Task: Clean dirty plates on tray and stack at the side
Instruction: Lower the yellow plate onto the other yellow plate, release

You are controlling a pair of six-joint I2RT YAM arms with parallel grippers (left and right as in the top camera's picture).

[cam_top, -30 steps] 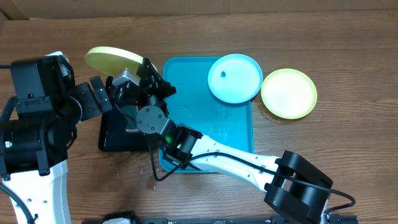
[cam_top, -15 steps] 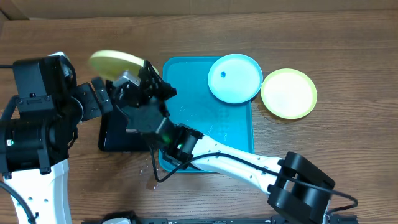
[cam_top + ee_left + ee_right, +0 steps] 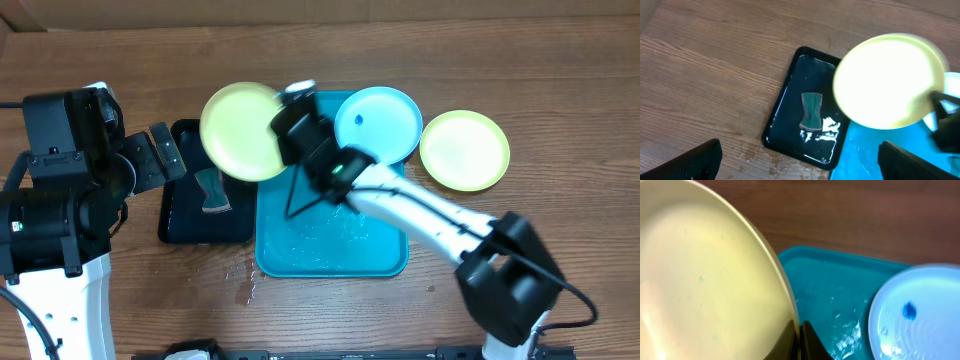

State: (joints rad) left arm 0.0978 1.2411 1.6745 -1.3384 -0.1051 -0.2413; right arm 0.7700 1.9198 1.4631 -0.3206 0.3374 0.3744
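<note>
My right gripper moves past the mint-blue plate (image 3: 378,125) next, down onto the second yellow-green plate (image 3: 465,150) to release, as that lies to its right in the overhead view.
My right gripper (image 3: 292,122) is shut on the rim of a pale yellow-green plate (image 3: 243,132), holding it in the air over the gap between the black tray and the turquoise tray (image 3: 330,245). In the right wrist view my right gripper (image 3: 799,339) pinches that plate (image 3: 700,280) by its edge. A mint-blue plate (image 3: 378,125) with a blue speck lies on the turquoise tray's far right corner. A second yellow-green plate (image 3: 464,150) lies on the table right of the tray. My left gripper (image 3: 802,162) is open and empty, by the black tray's far left edge.
A small black tray (image 3: 190,215) holding water and a dark sponge (image 3: 212,190) sits left of the turquoise tray. Water drops (image 3: 245,280) lie on the wooden table by the trays' near corners. The turquoise tray's floor is wet.
My right arm swung the yellow-green plate rightward, from above the black tray's far left to the turquoise tray's far left corner. The left arm has not moved.
</note>
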